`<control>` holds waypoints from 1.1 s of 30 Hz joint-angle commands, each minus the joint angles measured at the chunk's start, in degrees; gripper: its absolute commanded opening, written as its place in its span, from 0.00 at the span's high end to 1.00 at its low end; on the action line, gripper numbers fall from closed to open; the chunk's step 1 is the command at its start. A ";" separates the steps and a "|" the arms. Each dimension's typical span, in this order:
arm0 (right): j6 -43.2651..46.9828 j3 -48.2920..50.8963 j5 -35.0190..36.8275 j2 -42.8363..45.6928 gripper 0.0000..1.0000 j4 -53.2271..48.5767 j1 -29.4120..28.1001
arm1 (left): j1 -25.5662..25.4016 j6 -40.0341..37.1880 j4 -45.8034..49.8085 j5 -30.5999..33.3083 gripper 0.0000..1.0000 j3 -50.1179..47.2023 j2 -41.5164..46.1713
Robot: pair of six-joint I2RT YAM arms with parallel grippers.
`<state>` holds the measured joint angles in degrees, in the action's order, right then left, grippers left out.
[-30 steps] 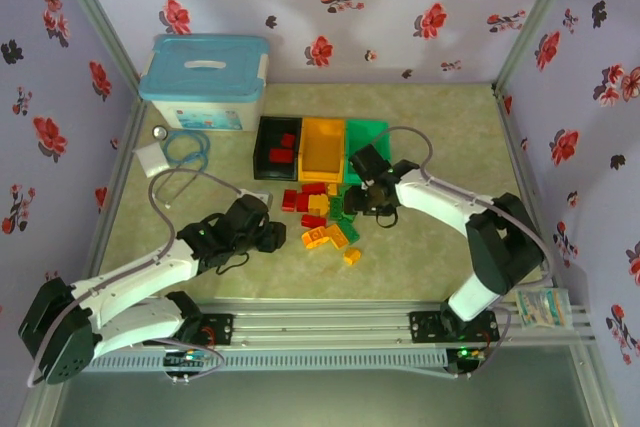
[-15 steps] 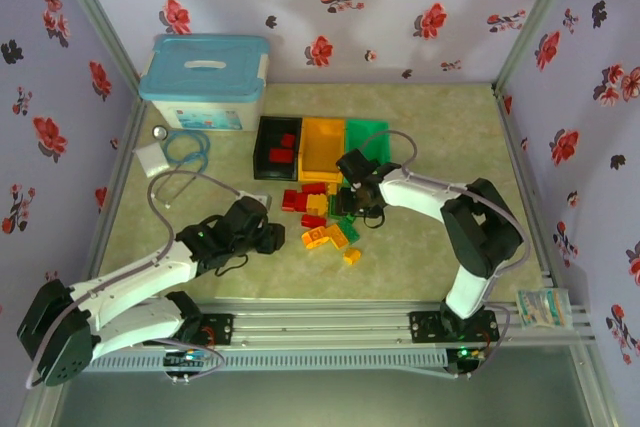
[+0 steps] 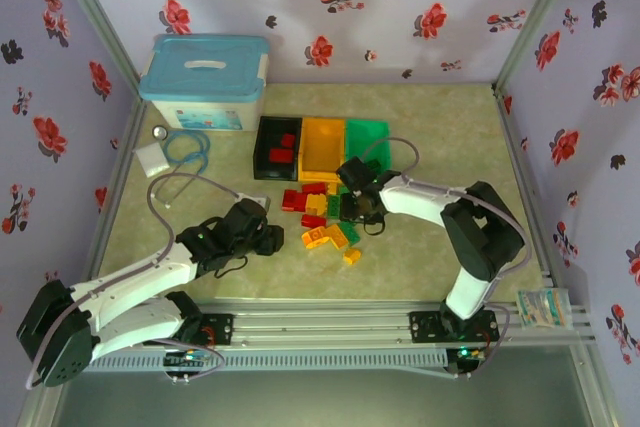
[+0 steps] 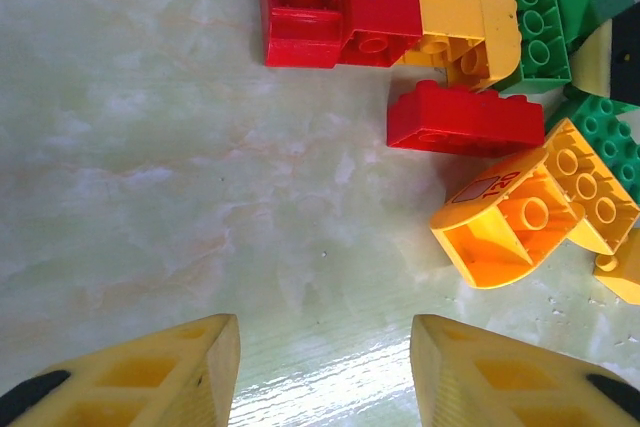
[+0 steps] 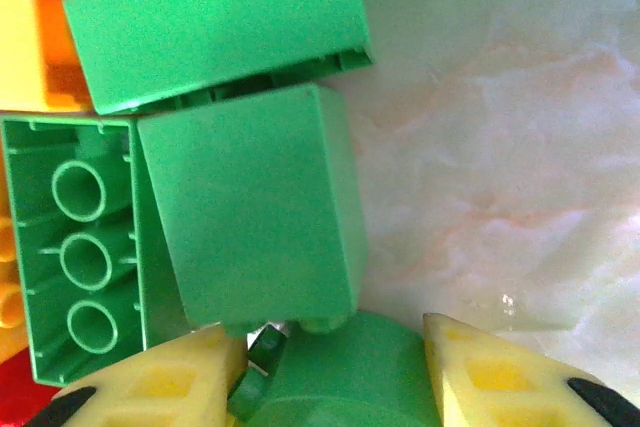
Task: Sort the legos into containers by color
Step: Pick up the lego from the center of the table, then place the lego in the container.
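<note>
My right gripper lifts the rounded green lego next, moves outward over the bin and releases it. The green bin (image 3: 378,133) outward of my right gripper matches it.
The legos (image 3: 325,215) lie in a loose pile of red, yellow-orange and green bricks in front of the containers: a black bin (image 3: 262,147), an orange-yellow bin (image 3: 322,155) and a green bin (image 3: 378,133). My right gripper (image 3: 350,209) is down at the pile's right side. In the right wrist view its fingers (image 5: 328,335) are shut on a rounded green lego (image 5: 350,377), with other green bricks (image 5: 250,207) just beyond. My left gripper (image 3: 272,238) hovers left of the pile, open over bare table (image 4: 325,367); a red brick (image 4: 460,119) and a yellow-orange arch piece (image 4: 520,212) lie ahead of it.
A large white box with a light-blue lid (image 3: 205,80) stands at the back left, with a coiled blue cable (image 3: 186,145) and a small white item (image 3: 152,157) near it. Flowered walls close in three sides. A packet (image 3: 545,305) lies by the right rail.
My right gripper has moved left and nearer into the pile, and its jaws have closed on the green lego. The left arm has stayed put.
</note>
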<state>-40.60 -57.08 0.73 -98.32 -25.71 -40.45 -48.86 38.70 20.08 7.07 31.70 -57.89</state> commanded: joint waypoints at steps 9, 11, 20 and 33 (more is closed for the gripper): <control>3.18 -6.18 7.84 10.61 0.69 -9.91 -0.72 | -0.46 0.15 -0.30 1.63 0.53 1.34 0.93; 5.17 -10.00 7.68 9.36 0.69 -12.07 1.01 | -0.95 0.07 0.26 2.60 0.54 1.91 1.38; 11.71 -23.66 4.14 0.17 0.68 -16.78 9.35 | -2.87 0.15 2.55 5.23 0.54 2.83 5.76; 13.78 -38.50 3.57 -12.30 0.37 -21.51 14.48 | -5.39 -0.41 2.95 4.27 0.52 7.59 3.10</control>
<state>-27.99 -91.50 4.25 -109.45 -43.83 -26.46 -53.67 38.70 22.74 11.55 35.97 -53.39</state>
